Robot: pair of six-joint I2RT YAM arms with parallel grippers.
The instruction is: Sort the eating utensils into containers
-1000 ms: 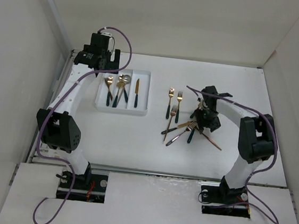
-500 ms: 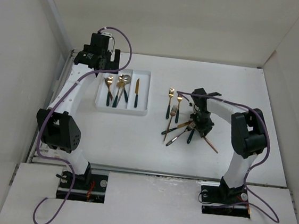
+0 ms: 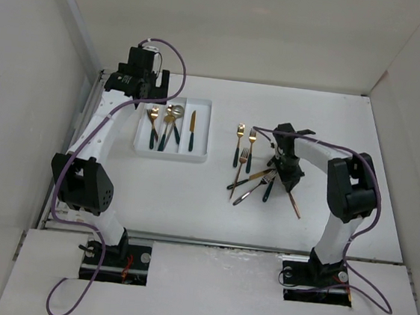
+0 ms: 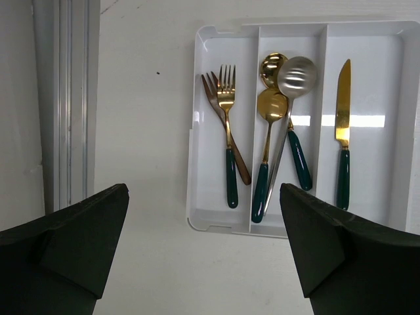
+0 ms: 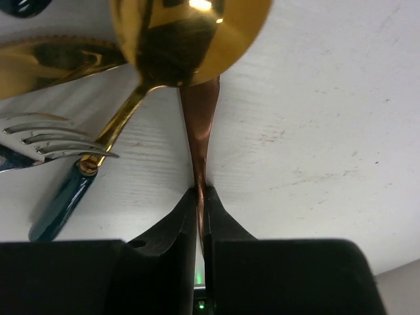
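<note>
I will lift my right gripper, carry the copper utensil [image 3: 294,204] over, lower it and let go, as the empty part of the tray beside the gold knife [image 3: 201,131] is to its left in the top view.
The white tray [image 4: 191,164] [image 3: 199,156] holds two forks [image 4: 226,125] in its left container, three spoons [image 4: 272,108] in the middle one and a gold knife [image 4: 342,105] in the right one. My left gripper [image 4: 203,190] [image 3: 139,82] hangs open above the table at the tray's end, nothing between its fingers. Loose eating utensils [image 3: 253,178] lie crossed in a pile at mid-table. My right gripper [image 5: 200,191] [image 3: 287,177] is down at the pile's right side, shut on a thin copper utensil [image 5: 199,125] [image 3: 294,204] whose far end runs under a gold spoon bowl [image 5: 187,33].
Two gold forks [image 3: 252,141] lie side by side just behind the pile. A silver fork [image 5: 52,141] and a dark green handle [image 5: 62,203] lie left of the right fingers. White walls enclose the table on three sides.
The right gripper shifted toward the pile and shut on the copper utensil, which has swung to point more steeply toward the near edge. The left arm has not moved.
</note>
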